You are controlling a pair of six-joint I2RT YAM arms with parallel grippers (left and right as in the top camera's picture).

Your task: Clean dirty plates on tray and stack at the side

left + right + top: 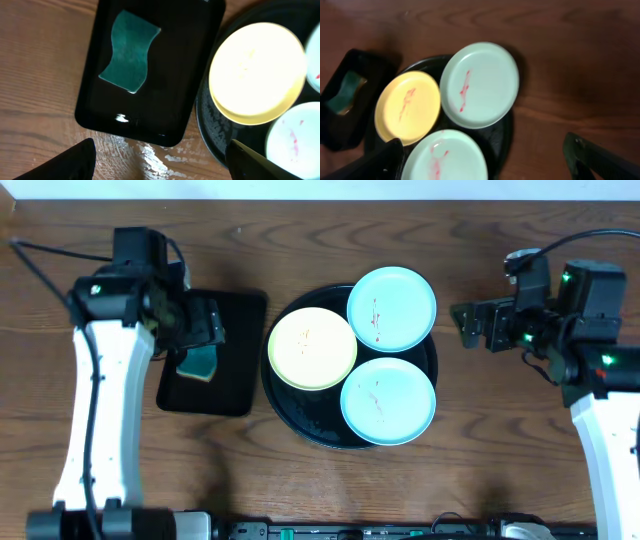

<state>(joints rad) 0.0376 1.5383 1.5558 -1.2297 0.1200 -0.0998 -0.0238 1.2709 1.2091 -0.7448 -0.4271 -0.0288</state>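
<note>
The robot's right gripper goes next over the upper teal plate and down to the yellow plate's facing rim, because a gap between the plates leaves room for the fingers there.
Three plates lie on the round black tray (290,405) in the middle of the table. A pale yellow plate (312,348) is at its left, a mint-teal plate (391,308) with red smears at the upper right, and a second smeared teal plate (388,400) at the lower right. My left gripper (210,322) hovers open over the rectangular black tray, left of the plates. My right gripper (468,323) stands open over bare wood, right of the tray. Seen from the right wrist, its fingers (600,160) frame the lower teal plate (447,157).
A smaller rectangular black tray (235,365) left of the round tray holds a teal sponge (131,50). Wet streaks (165,155) shine on the wood below it. Cables trail at the far left and right. The arm bases stand along the table's front edge.
</note>
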